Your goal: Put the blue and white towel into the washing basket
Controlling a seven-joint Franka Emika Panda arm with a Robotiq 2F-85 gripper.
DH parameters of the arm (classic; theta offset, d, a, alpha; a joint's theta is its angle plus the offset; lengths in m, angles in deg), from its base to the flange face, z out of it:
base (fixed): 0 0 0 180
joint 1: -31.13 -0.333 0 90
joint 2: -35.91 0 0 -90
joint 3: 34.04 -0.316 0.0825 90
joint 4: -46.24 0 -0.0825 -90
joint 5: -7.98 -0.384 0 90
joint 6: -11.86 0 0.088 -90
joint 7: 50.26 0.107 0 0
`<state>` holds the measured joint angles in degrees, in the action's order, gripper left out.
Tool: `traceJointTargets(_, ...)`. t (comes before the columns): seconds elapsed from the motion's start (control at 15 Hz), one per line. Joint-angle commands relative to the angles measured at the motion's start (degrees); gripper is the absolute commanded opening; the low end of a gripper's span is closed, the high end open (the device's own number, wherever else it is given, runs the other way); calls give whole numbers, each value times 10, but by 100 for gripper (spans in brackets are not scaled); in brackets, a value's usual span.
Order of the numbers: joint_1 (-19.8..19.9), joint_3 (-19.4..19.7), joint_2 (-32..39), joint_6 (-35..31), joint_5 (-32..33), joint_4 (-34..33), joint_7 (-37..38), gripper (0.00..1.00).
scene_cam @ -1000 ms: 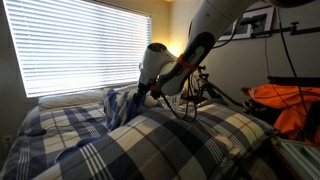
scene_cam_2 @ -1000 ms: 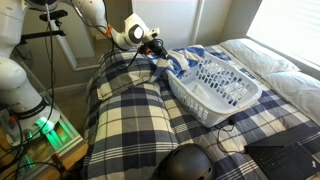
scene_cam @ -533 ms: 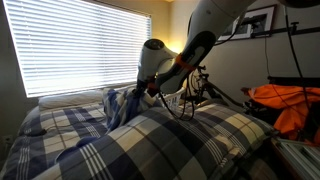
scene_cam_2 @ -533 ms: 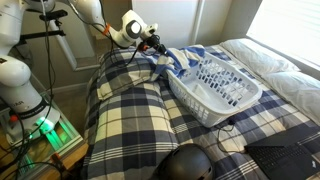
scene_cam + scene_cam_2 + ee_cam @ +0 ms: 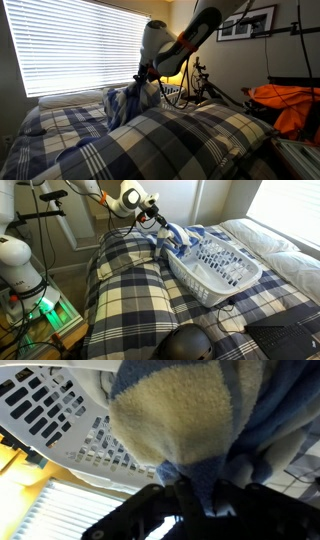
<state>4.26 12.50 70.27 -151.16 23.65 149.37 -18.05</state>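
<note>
The robot's gripper needs to go up, move sideways and let go over the basket's opening, which is to the side of the gripper, past the basket's near end where the towel (image 5: 172,237) hangs.
The blue and white towel (image 5: 190,415) hangs from my gripper (image 5: 198,500), which is shut on a blue fold of it. In an exterior view the towel (image 5: 172,237) is lifted over the near end of the white washing basket (image 5: 215,265), with my gripper (image 5: 152,218) just above its rim. From the opposite side the towel (image 5: 125,100) dangles below the gripper (image 5: 143,76). The wrist view has the basket's slotted wall (image 5: 50,415) behind the towel.
The basket sits on a bed with a blue plaid cover (image 5: 125,290). A bright blinded window (image 5: 70,45) is behind the arm, and an orange cloth (image 5: 285,105) lies off to the side. A white pillow (image 5: 270,240) lies beyond the basket.
My gripper has closed on the towel and risen, pulling the towel up off the bed beside the basket.
</note>
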Motion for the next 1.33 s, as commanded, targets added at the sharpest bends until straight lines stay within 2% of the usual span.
traceJointTargets(0.0, 18, -9, -78, 19, -19, -17, 20, 8)
traceJointTargets(0.33, 47, -12, -111, 7, -87, -80, 32, 7)
traceJointTargets(0.6, 85, -3, -92, 4, -143, -151, 64, 6)
traceJointTargets(0.8, 147, -12, -50, -3, -198, -211, 82, 7)
traceJointTargets(1.07, 258, -36, 34, 8, -281, -316, 111, 5)
traceJointTargets(1.13, 299, -62, 47, 12, -263, -340, 146, 5)
traceJointTargets(1.2, 322, -63, 71, 11, -266, -363, 169, 5)
traceJointTargets(1.27, 261, -46, 10, 6, -251, -271, 119, 18)
